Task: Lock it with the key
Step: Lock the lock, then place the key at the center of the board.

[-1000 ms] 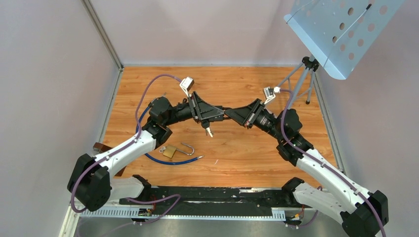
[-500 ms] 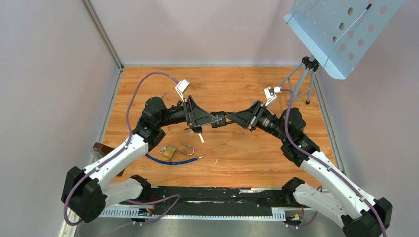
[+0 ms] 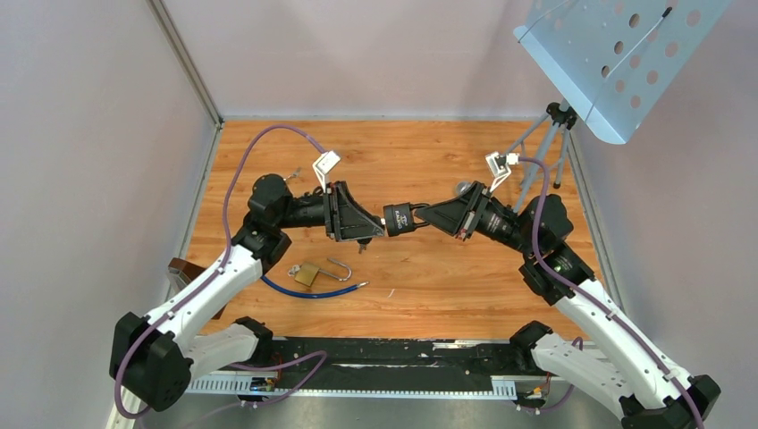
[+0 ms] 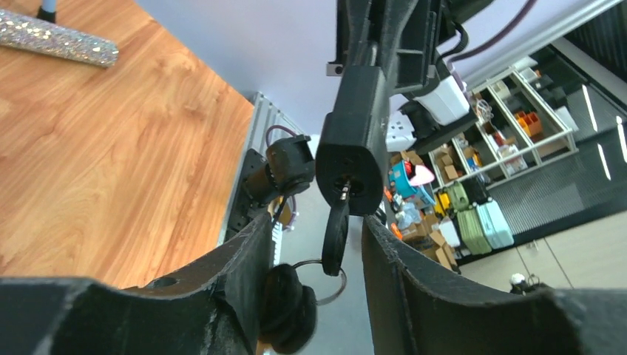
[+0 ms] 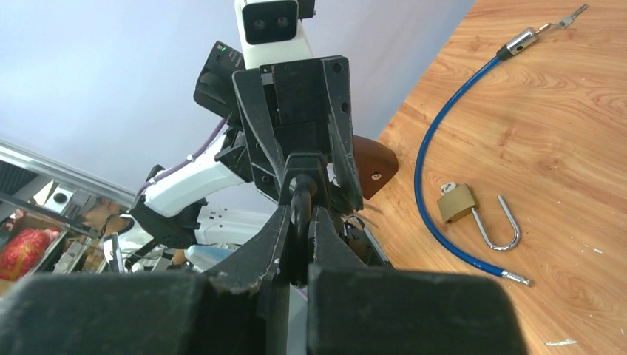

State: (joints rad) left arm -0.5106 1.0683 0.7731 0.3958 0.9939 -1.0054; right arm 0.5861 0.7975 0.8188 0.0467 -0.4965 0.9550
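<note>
A bare part of the tabletop lies below and outward of my right gripper, so I should lower the gripper outward onto it and let go of the lock (image 3: pixel 400 219) there, clear of the cable.
A black lock (image 3: pixel 400 219) hangs in the air above the middle of the table, with my right gripper (image 3: pixel 426 217) shut on its shackle (image 5: pixel 299 211). In the left wrist view a black-headed key (image 4: pixel 336 233) sits in the keyhole of the lock (image 4: pixel 355 140). A ring with a second key head (image 4: pixel 288 307) hangs from it. My left gripper (image 4: pixel 316 229) is open, one finger on each side of the key with a gap on both sides. It faces the lock from the left (image 3: pixel 371 229).
A brass padlock (image 3: pixel 307 273) with its shackle open and a blue cable (image 3: pixel 313 292) lie on the wooden table (image 3: pixel 429 295) below the left arm. A music stand (image 3: pixel 617 54) on a tripod is at the back right. A brown block (image 3: pixel 183 266) sits at the left edge.
My left gripper has let go of the key, opened wide, then narrowed, and drawn back to the left. The right gripper moved a little to the right, and the black lock now shows between the two grippers.
</note>
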